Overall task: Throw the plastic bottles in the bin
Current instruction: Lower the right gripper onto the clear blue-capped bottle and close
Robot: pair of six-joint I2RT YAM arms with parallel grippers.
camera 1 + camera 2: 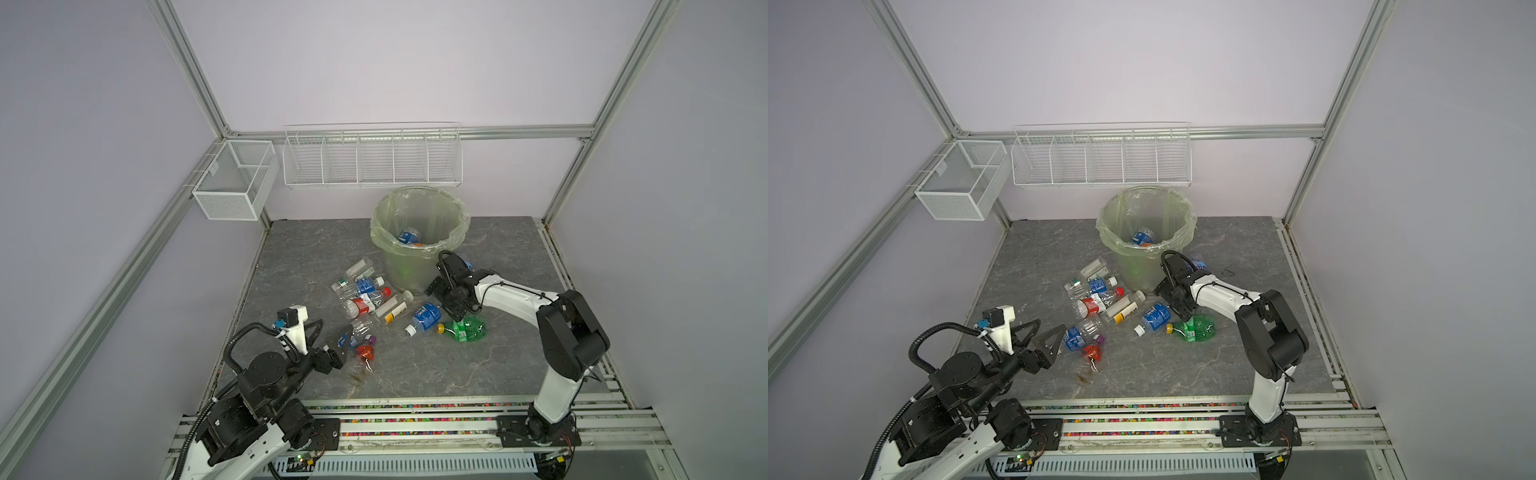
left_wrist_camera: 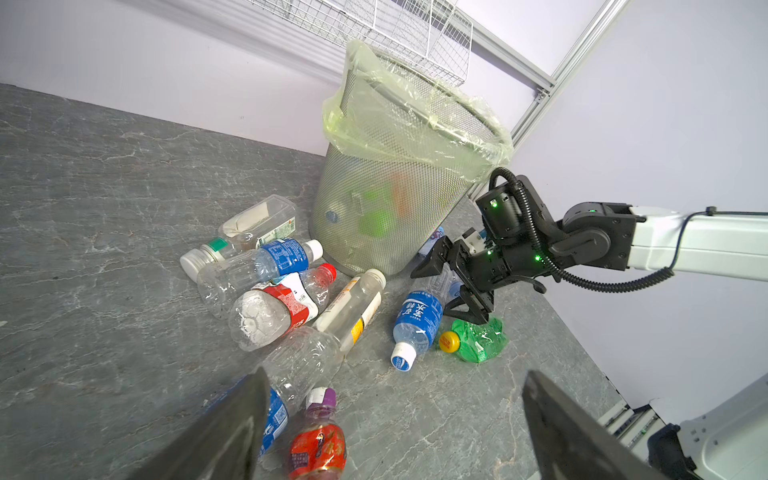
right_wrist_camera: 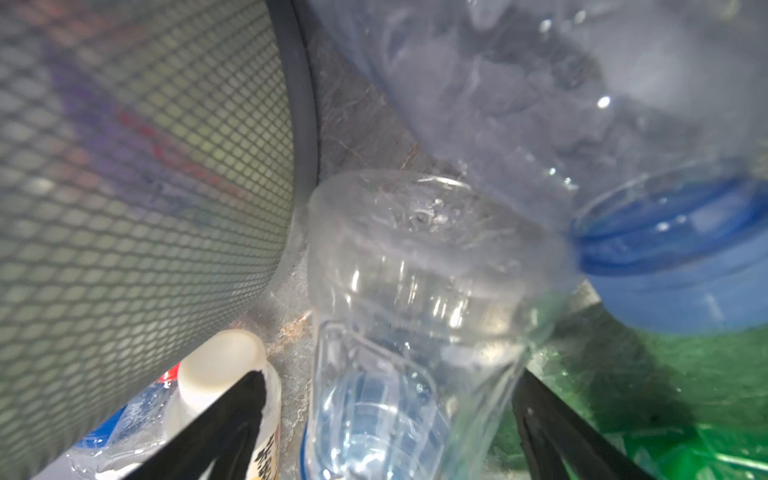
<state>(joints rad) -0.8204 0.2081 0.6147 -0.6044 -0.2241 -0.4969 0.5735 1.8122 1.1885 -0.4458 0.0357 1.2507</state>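
I will next move my right gripper slightly away from the heap, low beside the bin [image 1: 399,266], and close its fingers on the clear base, which is between them.
Several plastic bottles [image 1: 365,299] lie in a heap on the grey floor left of the bin [image 1: 399,266], which holds a blue-labelled bottle [image 1: 409,237]. My right gripper [image 1: 446,301] is open beside the bin's foot [image 3: 145,166]. Its fingers [image 3: 232,415] straddle the clear base of a blue-labelled bottle [image 3: 407,332] lying on the floor [image 2: 417,320], without pressing it. A crushed green bottle [image 1: 467,328] lies just beside it. My left gripper [image 2: 399,415] is open low over the heap's near end, next to an orange-labelled bottle [image 2: 318,444], holding nothing.
Another blue-labelled bottle [image 1: 1198,264] lies behind the right wrist against the bin. White wire baskets [image 1: 235,183] [image 1: 372,158] hang on the back wall. A brown residue [image 1: 357,377] marks the clear base of the orange-labelled bottle near the left gripper. A metal rail [image 1: 415,415] runs along the front.
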